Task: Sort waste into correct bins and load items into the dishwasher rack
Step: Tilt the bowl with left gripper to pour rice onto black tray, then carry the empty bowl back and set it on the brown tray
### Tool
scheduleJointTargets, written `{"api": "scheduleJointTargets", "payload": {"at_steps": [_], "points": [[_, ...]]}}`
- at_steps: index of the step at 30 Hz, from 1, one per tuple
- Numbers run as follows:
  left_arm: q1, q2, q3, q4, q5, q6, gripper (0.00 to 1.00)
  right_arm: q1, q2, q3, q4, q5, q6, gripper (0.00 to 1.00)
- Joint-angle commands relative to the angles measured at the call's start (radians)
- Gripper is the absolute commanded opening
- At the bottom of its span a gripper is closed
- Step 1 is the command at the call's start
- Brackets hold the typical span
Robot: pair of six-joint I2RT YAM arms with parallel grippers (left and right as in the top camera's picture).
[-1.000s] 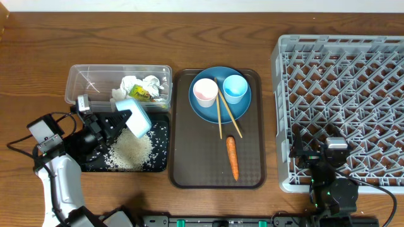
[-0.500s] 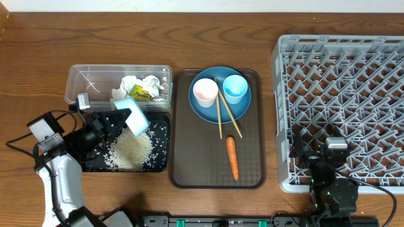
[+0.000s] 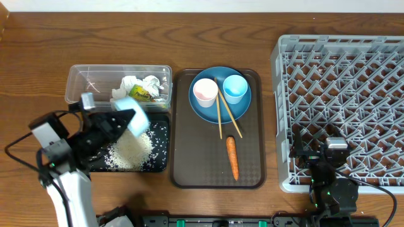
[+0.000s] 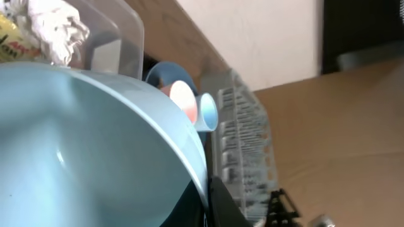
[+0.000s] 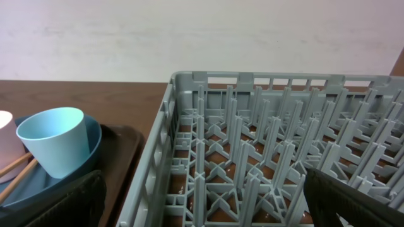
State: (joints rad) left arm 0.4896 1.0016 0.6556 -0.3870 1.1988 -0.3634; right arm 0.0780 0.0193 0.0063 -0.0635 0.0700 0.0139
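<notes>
Next, my left gripper turns the bowl (image 4: 82, 145) upright, carries it down onto the bare tray beside the carrot and releases its rim, because the rice lies on the black tray.
My left gripper (image 3: 117, 122) is shut on the rim of the white bowl with pale blue outside (image 3: 132, 115) and holds it tilted over the black bin (image 3: 160, 161), where a pile of rice (image 3: 129, 150) lies. In the left wrist view the bowl (image 4: 82, 145) fills the lower left of the frame, its rim between my fingers (image 4: 208, 202). Paper wads and the yellow-green wrapper (image 3: 142, 88) lie in the clear tub (image 3: 77, 82). The blue plate (image 3: 208, 108) carries the pink cup (image 3: 205, 92), blue cup (image 3: 234, 88) and chopsticks (image 3: 224, 115). The carrot (image 3: 233, 157) lies on the tray. My right gripper (image 3: 328, 165) is open and empty at the rack's (image 3: 341, 94) front edge.
The brown serving tray (image 3: 183, 157) sits between the bins and the rack. The right wrist view shows the rack's pegs (image 5: 265, 145), the blue cup (image 5: 53, 142) and the plate rim (image 5: 95, 142). The left arm's body stands at the table's front left.
My left arm has shifted a little and the bowl has moved slightly up and left over the black bin, still tilted. The right arm has not moved.
</notes>
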Motion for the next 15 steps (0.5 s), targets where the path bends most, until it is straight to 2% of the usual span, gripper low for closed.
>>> {"api": "scheduleJointTargets", "payload": {"at_steps": [1,10,15], "points": [[-0.108,-0.101,0.002,-0.055,-0.235,-0.009,0.06,-0.013,-0.001,-0.001,-0.005,0.001,-0.008,0.99],[-0.527,-0.248,0.002,-0.196,-0.681,-0.032,0.06,-0.013,-0.001,-0.001,-0.005,0.0,-0.008,0.99],[-0.734,-0.222,0.002,-0.226,-0.821,-0.051,0.06,-0.013,-0.001,-0.001,-0.005,0.0,-0.008,0.99]]}}
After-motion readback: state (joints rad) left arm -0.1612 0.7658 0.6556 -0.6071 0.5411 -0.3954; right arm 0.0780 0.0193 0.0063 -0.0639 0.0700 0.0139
